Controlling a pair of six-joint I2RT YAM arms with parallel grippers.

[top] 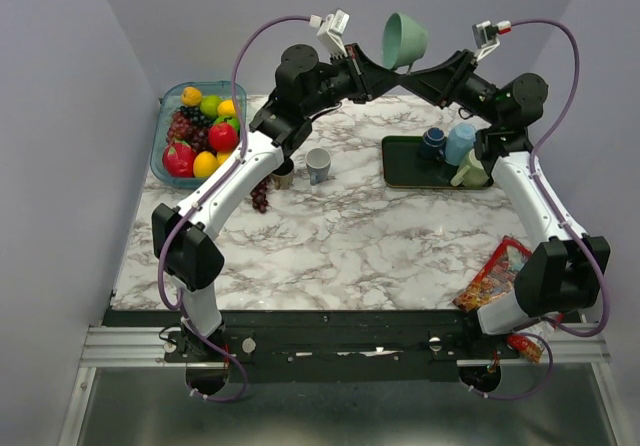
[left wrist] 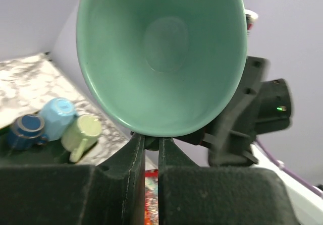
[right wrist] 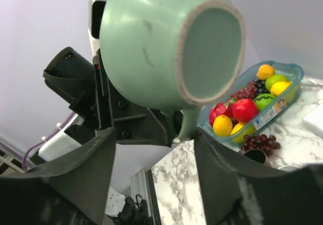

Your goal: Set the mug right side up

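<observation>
Next, my left gripper moves down and turns its fingers downward to release the mug on the bare marble beside the tray, because the mug's opening faces sideways.
A sage green mug hangs in the air above the back of the table, tilted on its side. Its mouth faces the left wrist camera and its base faces the right wrist camera. Its handle points down. My left gripper is shut under the mug's lower edge, where the handle is, with only a narrow slit between its fingers. My right gripper is open just below the mug, with its fingers spread wide either side of the handle and not touching it.
A clear bowl of fruit stands at the back left. A dark green tray at the back right holds three mugs. A small grey cup, grapes and a red snack packet lie on the marble table.
</observation>
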